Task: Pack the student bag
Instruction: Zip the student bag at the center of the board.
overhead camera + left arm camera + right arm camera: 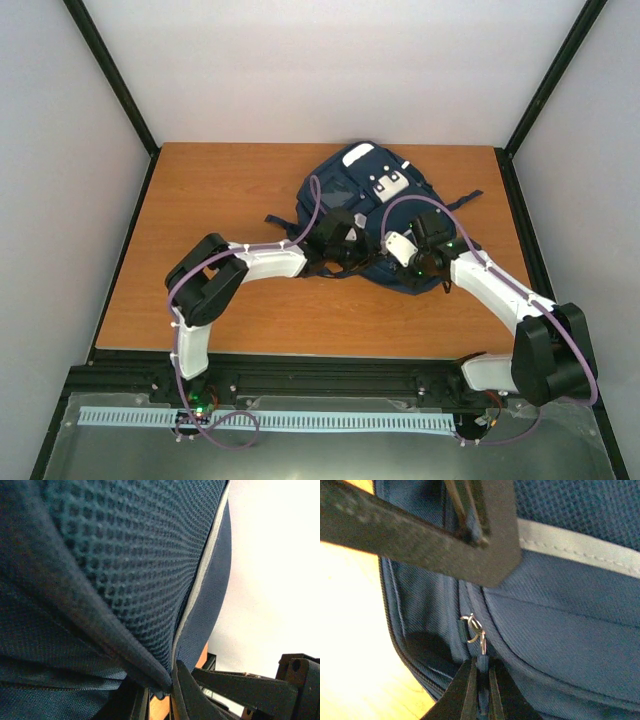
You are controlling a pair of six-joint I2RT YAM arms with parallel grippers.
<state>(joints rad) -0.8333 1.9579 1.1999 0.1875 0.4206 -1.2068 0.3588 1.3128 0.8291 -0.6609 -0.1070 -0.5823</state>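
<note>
Next, the left gripper pulls the bag's held fold (pixel 378 259) (pixel 162 686) back and to the left in the top view, since the bag lies crooked on the table.
The navy-blue student bag (pixel 375 215) lies on the wooden table at centre right, its pale patch at the far end. My left gripper (pixel 345 255) is at the bag's near left edge. In the left wrist view it is shut on a fold of the bag's fabric (pixel 150 672), with blue mesh (pixel 140 555) filling the frame. My right gripper (pixel 425 265) is at the bag's near right edge. In the right wrist view it (pixel 481 677) is shut on the blue zip pull (pixel 481 661) below the metal slider ring (pixel 475 629). A dark finger of my left gripper crosses above.
The orange-brown wooden table (pixel 220 200) lies inside white walls with black corner posts. Dark straps (pixel 285 225) stick out from the bag's left and right sides. A metal rail (pixel 270 420) runs along the near edge by the arm bases.
</note>
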